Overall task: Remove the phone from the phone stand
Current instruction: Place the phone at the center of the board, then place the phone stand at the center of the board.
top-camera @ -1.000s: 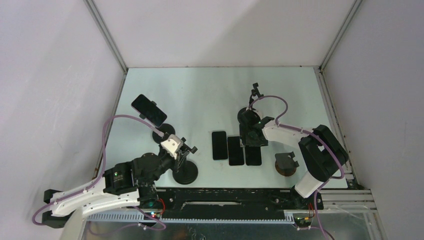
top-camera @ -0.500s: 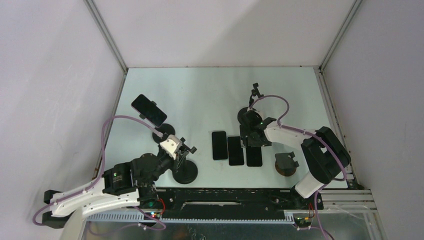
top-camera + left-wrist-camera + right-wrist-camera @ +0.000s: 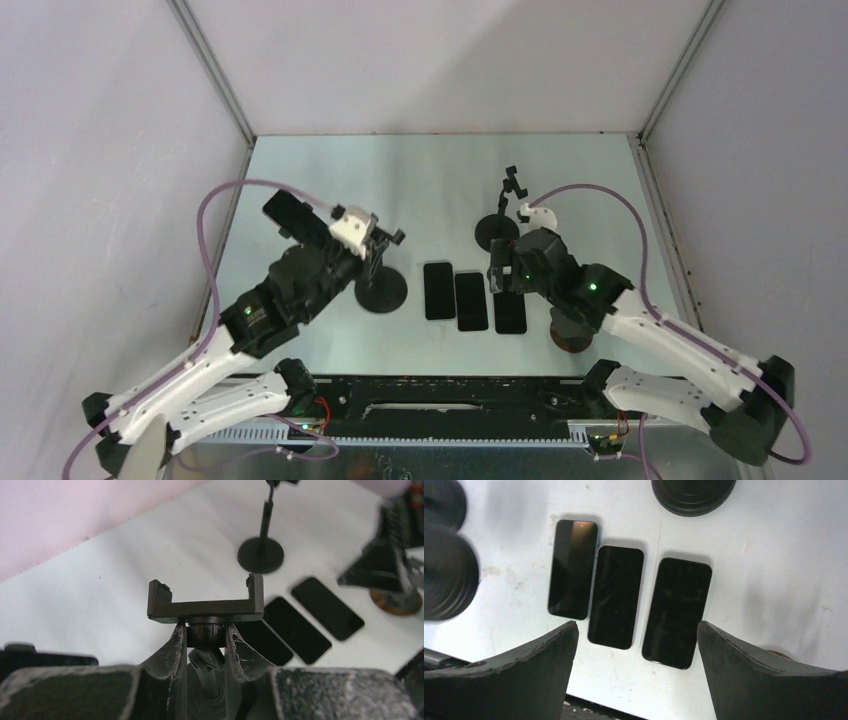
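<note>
Next, my left gripper carries the neck outward, to its right in the top view, to clear tabletop beside the thin stand, then lowers and releases it.
A black phone (image 3: 292, 215) sits clamped in a phone stand at the far left, its base hidden behind my left arm; its edge shows in the left wrist view (image 3: 47, 658). My left gripper (image 3: 368, 256) (image 3: 205, 632) is shut on the neck of a second, empty phone stand (image 3: 205, 607), whose round base (image 3: 383, 294) is right of that phone. My right gripper (image 3: 508, 270) (image 3: 636, 647) is open and empty, above three phones lying flat side by side (image 3: 471, 300) (image 3: 616, 596).
A thin empty stand (image 3: 498, 228) (image 3: 260, 555) stands behind the flat phones. A small stand with a brownish base (image 3: 572, 332) sits to their right. The table's near edge and black rail (image 3: 450, 395) run just below.
My left arm has carried the empty stand away from the near edge toward the table's middle. My right arm has lifted off the flat phones and swung its elbow out right.
</note>
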Tool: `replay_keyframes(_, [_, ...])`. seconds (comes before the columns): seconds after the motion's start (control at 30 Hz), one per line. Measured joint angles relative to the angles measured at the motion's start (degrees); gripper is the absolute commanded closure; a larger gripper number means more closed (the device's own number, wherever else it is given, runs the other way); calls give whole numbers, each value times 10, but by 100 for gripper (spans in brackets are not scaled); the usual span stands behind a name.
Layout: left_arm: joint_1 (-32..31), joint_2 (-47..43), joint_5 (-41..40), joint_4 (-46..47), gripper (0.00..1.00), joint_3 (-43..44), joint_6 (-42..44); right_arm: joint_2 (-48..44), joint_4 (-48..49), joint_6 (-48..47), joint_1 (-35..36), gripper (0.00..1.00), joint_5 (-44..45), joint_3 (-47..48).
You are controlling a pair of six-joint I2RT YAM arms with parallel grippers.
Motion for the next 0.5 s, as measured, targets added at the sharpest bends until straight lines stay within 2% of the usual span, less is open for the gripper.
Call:
replay_keyframes(0.17, [103, 118, 91, 92, 100, 58, 24, -99, -7, 47, 44, 8, 24, -45])
replay_keyframes(0.33, [163, 284, 177, 184, 94, 127, 46, -167, -34, 104, 74, 8, 39, -105])
replay_keyframes(0.5, [199, 419, 230, 285, 94, 164, 62, -209, -57, 145, 106, 8, 54, -138])
